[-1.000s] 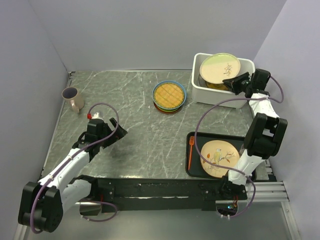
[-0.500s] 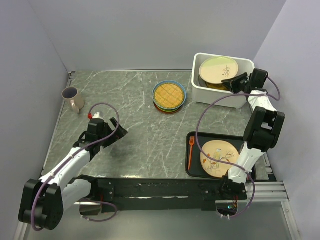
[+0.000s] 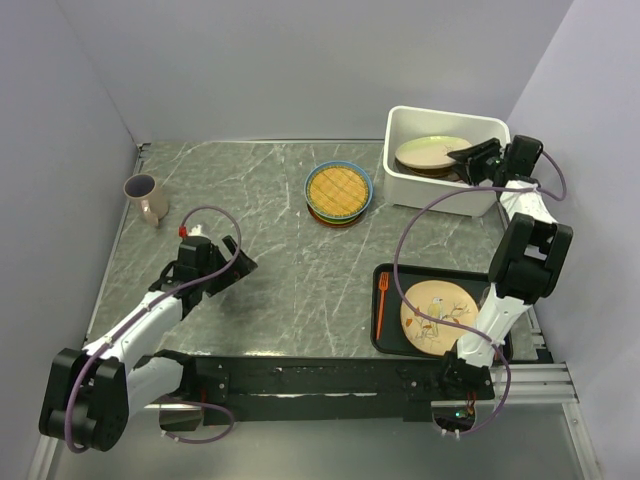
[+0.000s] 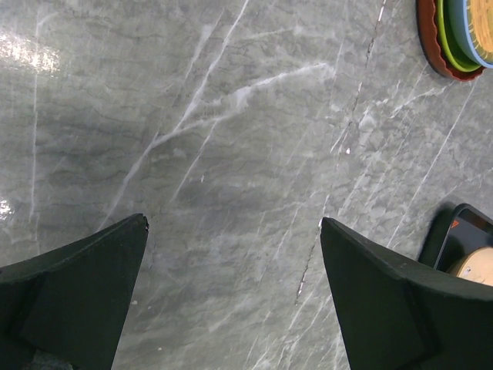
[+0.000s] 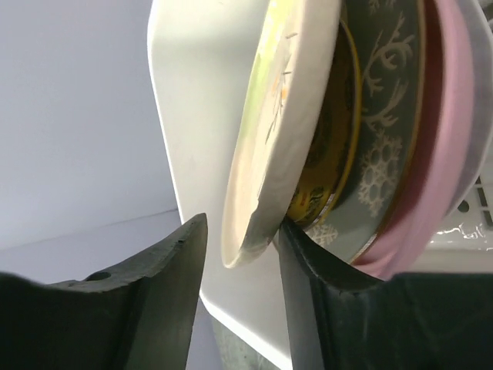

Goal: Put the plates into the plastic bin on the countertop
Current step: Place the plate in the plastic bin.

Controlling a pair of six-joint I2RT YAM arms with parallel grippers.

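Note:
My left gripper moves outward and to the right in the top view next, down around the lattice plate's nearest blue rim, since that plate tops the stack.
The white plastic bin (image 3: 440, 190) stands at the back right of the countertop (image 3: 260, 200). Inside it a pale yellow-green plate (image 3: 432, 152) lies on other plates. My right gripper (image 3: 468, 160) reaches over the bin's right end. In the right wrist view the jaws (image 5: 243, 221) are open around that plate's rim (image 5: 285, 116): one finger touches it, the other stands clear. Behind it sit a grey plate with a pale pattern (image 5: 385, 131) and a pink plate (image 5: 454, 154). A stack topped by a yellow lattice plate (image 3: 339, 190) rests mid-counter. My left gripper (image 3: 235, 268) hangs open over bare counter (image 4: 233, 223).
A black tray (image 3: 390, 340) at the front right holds a cream plate with a bird design (image 3: 436, 316) and an orange fork (image 3: 381, 303). A grey-brown cup (image 3: 146, 196) stands at the far left. The stack's edge (image 4: 454, 38) shows at the top right of the left wrist view.
The yellow-green plate, held tilted up above the bin before, has come down into it, still steeply tilted. My right jaws have parted from its rim. The left arm has barely moved.

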